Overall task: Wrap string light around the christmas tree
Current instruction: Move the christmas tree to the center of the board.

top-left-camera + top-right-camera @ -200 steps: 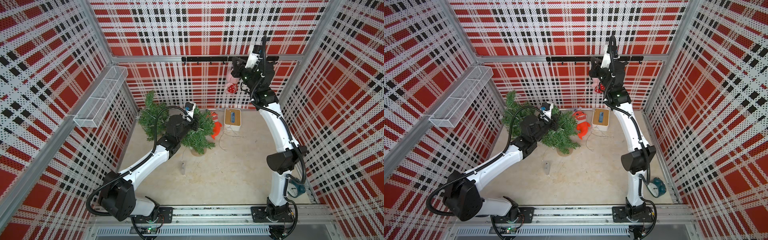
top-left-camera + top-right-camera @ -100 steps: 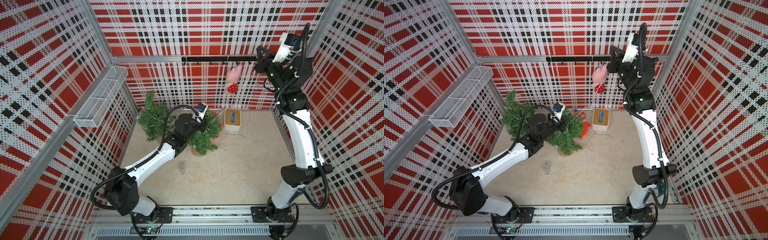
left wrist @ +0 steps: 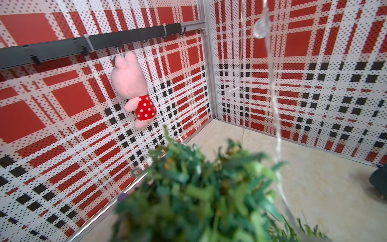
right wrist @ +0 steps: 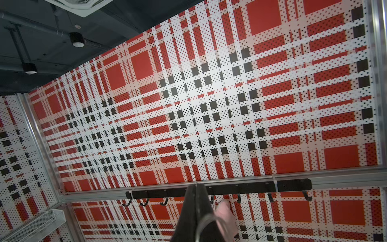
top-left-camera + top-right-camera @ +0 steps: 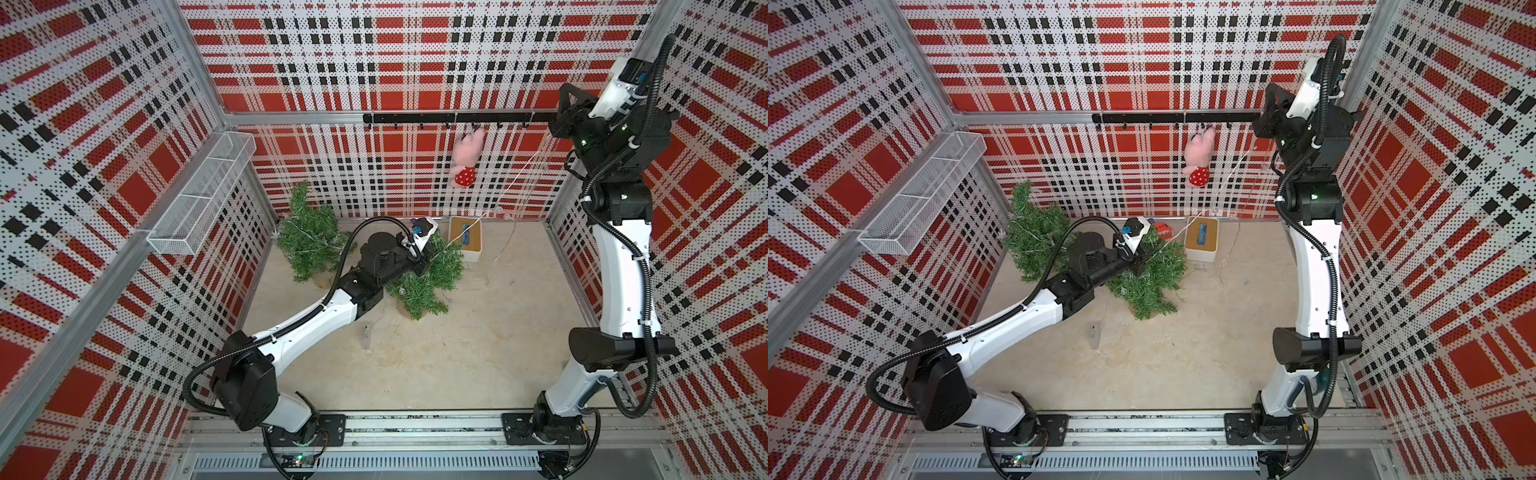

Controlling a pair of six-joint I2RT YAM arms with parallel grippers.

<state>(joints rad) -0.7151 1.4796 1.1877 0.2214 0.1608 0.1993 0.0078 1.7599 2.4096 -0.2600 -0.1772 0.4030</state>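
Note:
My left gripper eases slightly back with the tree's upper branches next and opens to release its hold, since my right gripper holds the string light.
A small green christmas tree [image 5: 432, 282] leans on the floor near the back wall, its pot [image 5: 405, 308] toward the front. My left gripper [image 5: 430, 259] is sunk into its upper branches; the lower middle of the left wrist view is filled with blurred foliage [image 3: 188, 199] that hides the jaws, and the tree follows the gripper. The clear string light [image 5: 519, 170] runs taut from the tree up to my right gripper [image 5: 559, 118], which is high by the right end of the hook rail. In the right wrist view its fingers [image 4: 202, 209] are pressed together on the wire [image 4: 211, 219]. A bulb [image 3: 260, 29] hangs on the strand.
A second small tree [image 5: 307, 237] stands in the back left corner. A pink plush toy [image 5: 467, 160] hangs from the black hook rail [image 5: 415, 117]. A white box with a wooden top [image 5: 465, 240] sits by the back wall, and a wire basket [image 5: 199, 195] on the left wall. A small clear piece [image 5: 365, 336] lies on the floor.
My right arm swung from the back middle to the right corner, pulling the string light up and out. The left gripper and the tree shifted right toward the box.

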